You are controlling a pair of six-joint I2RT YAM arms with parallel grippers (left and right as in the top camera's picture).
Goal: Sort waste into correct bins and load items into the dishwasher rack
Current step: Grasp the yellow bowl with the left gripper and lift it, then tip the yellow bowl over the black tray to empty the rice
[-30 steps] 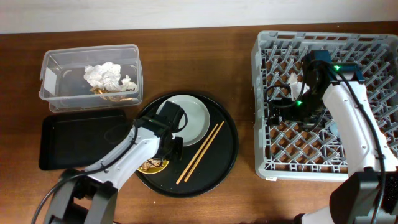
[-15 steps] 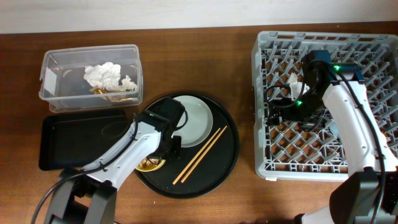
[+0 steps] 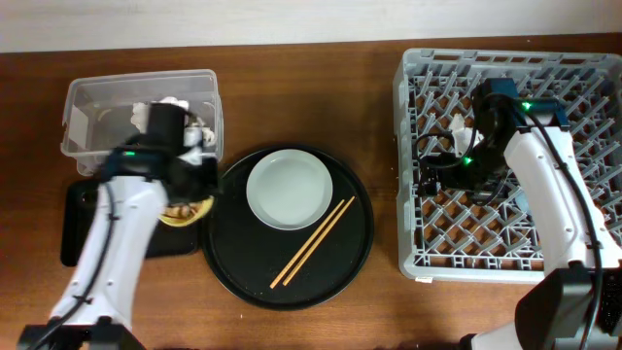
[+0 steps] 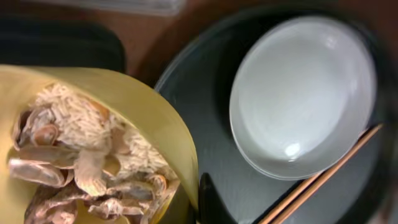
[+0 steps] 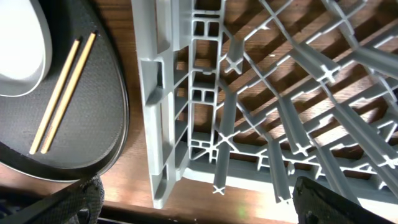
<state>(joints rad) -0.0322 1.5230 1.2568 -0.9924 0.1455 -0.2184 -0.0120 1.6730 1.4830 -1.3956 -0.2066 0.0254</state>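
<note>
My left gripper tips scraps onto the flat tray [image 3: 78,228] next, as the grey-green plate [image 3: 289,190] lies right of it in the overhead view. Then it carries the bowl across, lowers and releases.
My left gripper [image 3: 191,185] is shut on the rim of the small yellow bowl [image 3: 183,214], held over the edge between the flat black tray [image 3: 78,228] and the round black tray [image 3: 330,262]. In the left wrist view the bowl [image 4: 155,118] holds tan food scraps [image 4: 81,149]. The grey-green plate [image 3: 289,190] and wooden chopsticks [image 3: 311,243] lie on the round tray. The clear tub [image 3: 83,97] holds white tissue [image 3: 175,103]. My right gripper [image 3: 432,175] is open and empty over the grey dishwasher rack [image 3: 583,87]. The cups are not clearly seen.
The round black tray sits between the bins and the rack. In the right wrist view, the rack's near-left corner [image 5: 168,124] stands next to the round tray [image 5: 93,112] and chopsticks [image 5: 62,93], with bare wooden table between them.
My left gripper has lifted the yellow bowl off the round tray and carried it left, to the flat black tray's edge. The plate now shows whole. The right arm has not moved.
</note>
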